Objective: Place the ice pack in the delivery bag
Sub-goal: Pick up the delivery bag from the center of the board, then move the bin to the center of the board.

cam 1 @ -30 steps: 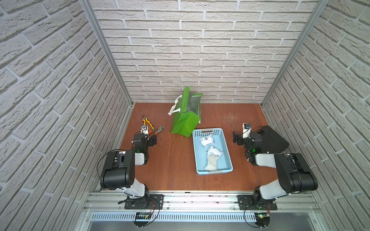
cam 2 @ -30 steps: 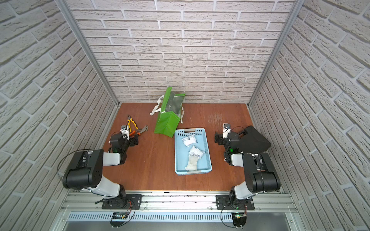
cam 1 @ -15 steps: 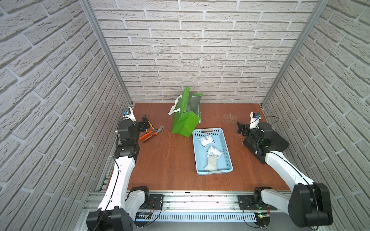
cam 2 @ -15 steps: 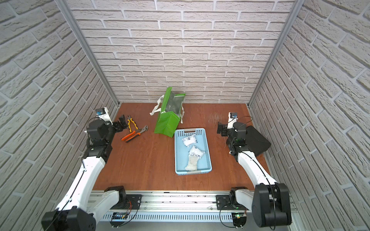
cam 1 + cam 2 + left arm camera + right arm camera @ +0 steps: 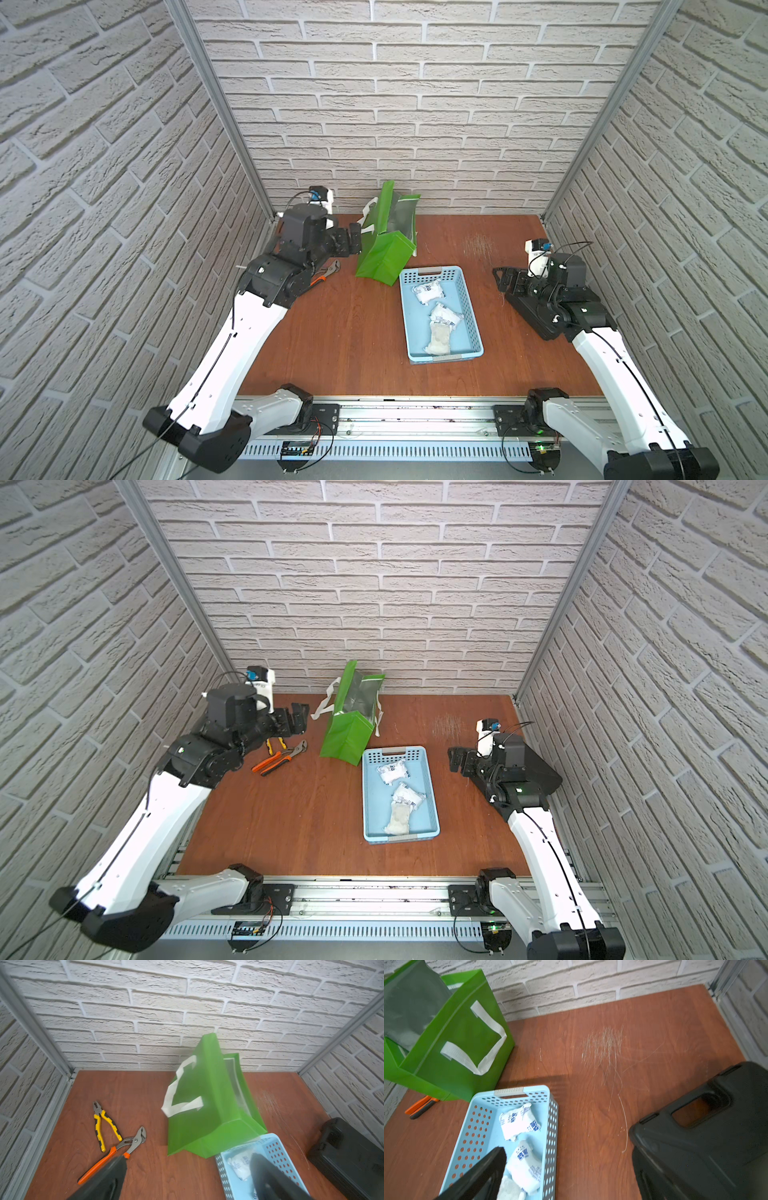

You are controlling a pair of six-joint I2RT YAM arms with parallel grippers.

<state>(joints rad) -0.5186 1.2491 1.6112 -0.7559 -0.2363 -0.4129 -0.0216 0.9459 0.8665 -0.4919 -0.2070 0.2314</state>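
The left side of the bag leans in over the bag's opening, so the left gripper will next reach outward to it and close on that side's top edge (image 5: 385, 208) (image 5: 218, 1078).
The delivery bag (image 5: 388, 245) (image 5: 353, 725), bright green with white handles and silver lining, stands leaning at the back middle of the table. Three white ice packs lie in the light blue basket (image 5: 440, 272) just in front of it: one (image 5: 428, 291) at the far end, one (image 5: 446, 318) in the middle, one (image 5: 438, 340) nearer. My left gripper (image 5: 353, 243) (image 5: 187, 1167) hovers open and empty close to the bag's left side (image 5: 209, 1105). My right gripper (image 5: 505, 280) (image 5: 571, 1167) is open and empty to the right of the basket (image 5: 550, 1118).
Yellow-handled pliers (image 5: 274, 744) and orange-handled pliers (image 5: 278, 760) lie left of the bag, below my left arm. A black plastic case (image 5: 536, 316) (image 5: 706, 1126) sits by the right wall under my right arm. Brick walls close three sides.
Both arms have unfolded and risen from near the front rail. The left gripper moved back and right to the bag; the right gripper now points at the bare table between the basket and the black case.
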